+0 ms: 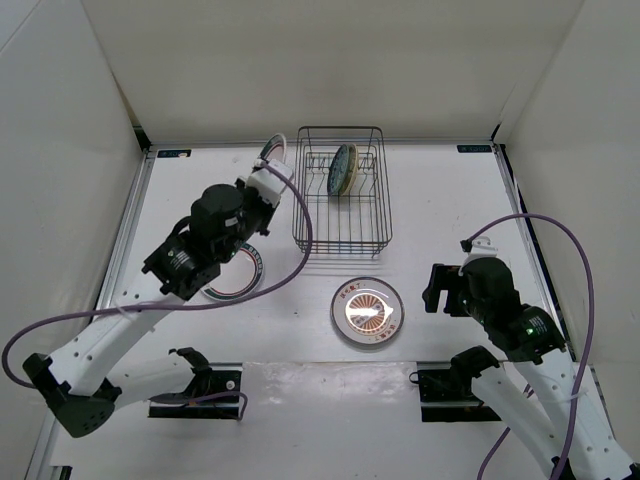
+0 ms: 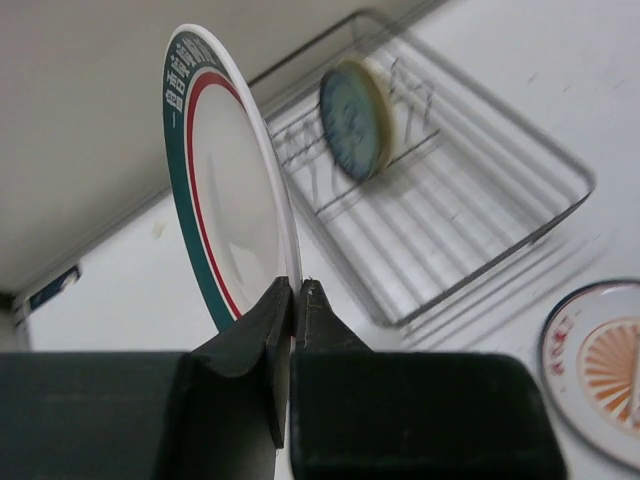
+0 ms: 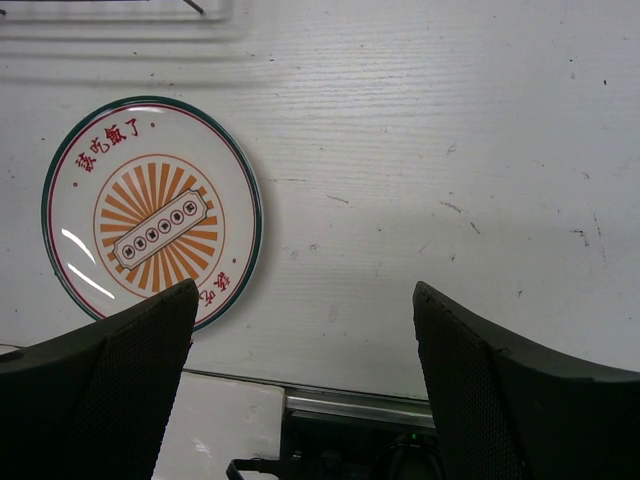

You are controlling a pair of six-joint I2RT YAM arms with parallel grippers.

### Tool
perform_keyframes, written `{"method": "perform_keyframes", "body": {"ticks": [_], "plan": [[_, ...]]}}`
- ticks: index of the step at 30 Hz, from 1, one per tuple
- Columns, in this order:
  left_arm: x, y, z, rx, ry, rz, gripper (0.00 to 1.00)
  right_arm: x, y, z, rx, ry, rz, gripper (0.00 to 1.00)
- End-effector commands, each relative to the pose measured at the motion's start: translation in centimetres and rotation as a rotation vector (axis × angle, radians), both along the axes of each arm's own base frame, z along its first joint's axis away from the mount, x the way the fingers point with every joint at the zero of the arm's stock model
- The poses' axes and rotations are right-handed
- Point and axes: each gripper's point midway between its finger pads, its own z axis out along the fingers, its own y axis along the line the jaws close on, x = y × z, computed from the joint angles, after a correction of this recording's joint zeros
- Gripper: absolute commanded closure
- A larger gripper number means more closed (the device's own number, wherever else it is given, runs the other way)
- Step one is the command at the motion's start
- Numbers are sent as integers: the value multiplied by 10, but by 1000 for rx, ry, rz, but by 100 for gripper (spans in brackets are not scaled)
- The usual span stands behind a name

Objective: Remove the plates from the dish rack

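I need to move my left gripper back and down and turn it before I lay the held plate on the white plate that is lying flat.
My left gripper (image 2: 296,285) is shut on the bottom rim of a white plate with a green rim and a red line (image 2: 230,190). It holds the plate upright, just left of the dish rack (image 2: 560,215). From above, the gripper (image 1: 264,168) and the plate's edge (image 1: 270,148) sit by the rack's (image 1: 386,200) back left corner. A teal plate (image 1: 343,168) stands on edge in the rack, also in the left wrist view (image 2: 355,120). The sunburst plate (image 1: 367,308) lies flat on the table in front of the rack. My right gripper (image 1: 440,290) is open and empty to its right (image 3: 305,290), the plate (image 3: 150,215) to its left.
Another white plate with a dark and red rim (image 1: 240,275) lies flat on the table, partly under my left arm. White walls close in the table at the back and on both sides. The arm bases stand at the near edge.
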Motion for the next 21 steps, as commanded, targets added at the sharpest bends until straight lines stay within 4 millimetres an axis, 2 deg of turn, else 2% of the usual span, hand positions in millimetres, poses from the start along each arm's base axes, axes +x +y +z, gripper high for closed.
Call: {"method": "perform_keyframes", "body": {"ticks": [1, 4, 5, 7, 10, 11, 13, 16, 21], "plan": [[-12, 55, -28, 161, 38, 223, 100, 4, 5, 6, 17, -41, 28, 11], [-27, 81, -76, 321, 149, 315, 100, 5, 5, 7, 20, -46, 26, 11], [-31, 93, -99, 386, 183, 361, 100, 4, 5, 6, 17, -42, 29, 11], [-35, 99, -113, 431, 196, 404, 100, 5, 6, 7, 20, -46, 30, 11], [-39, 103, -148, 475, 244, 475, 100, 4, 8, 6, 22, -40, 39, 11], [-40, 112, -161, 506, 240, 549, 100, 4, 8, 6, 25, -38, 39, 11], [-41, 115, -179, 510, 263, 606, 100, 5, 7, 6, 24, -41, 35, 11], [-41, 124, -193, 536, 258, 697, 100, 4, 7, 6, 21, -40, 38, 11], [-44, 117, -220, 511, 307, 679, 100, 4, 7, 6, 19, -39, 38, 11]]}}
